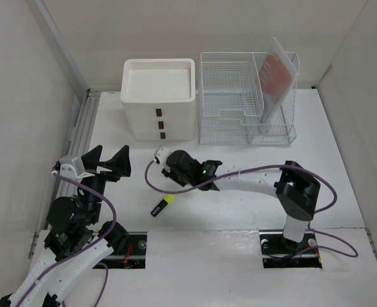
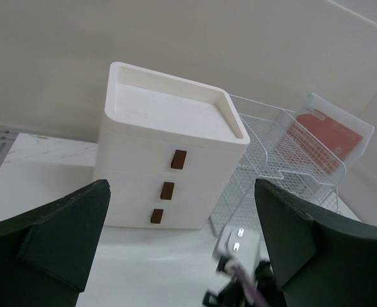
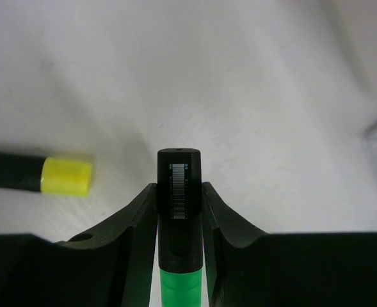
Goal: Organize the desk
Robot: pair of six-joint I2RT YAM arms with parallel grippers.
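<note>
The drawer unit's top tray (image 1: pixel 159 82) is empty, so my right gripper should next lift the black highlighter outward over it, then lower the highlighter inside.
My right gripper (image 3: pixel 179 188) is shut on a highlighter (image 3: pixel 179 173) with a black barrel, a barcode and a green end. The barrel sticks out ahead of the jaws, above the white desk (image 3: pixel 252 83). A second highlighter (image 3: pixel 47 176), black with a yellow cap, lies on the desk to its left; from above the same yellow-capped highlighter (image 1: pixel 163 204) shows just below the right gripper (image 1: pixel 174 174). My left gripper (image 1: pixel 108 160) stands open at the left of the desk (image 1: pixel 239 204), nothing between its fingers (image 2: pixel 66 230). It faces the drawer unit.
A white drawer unit (image 1: pixel 159 102) with brown handles stands at the back, also in the left wrist view (image 2: pixel 169 147). Beside it is a white wire rack (image 1: pixel 239 102) holding a red-and-white packet (image 1: pixel 278 73). Beige walls close in the sides.
</note>
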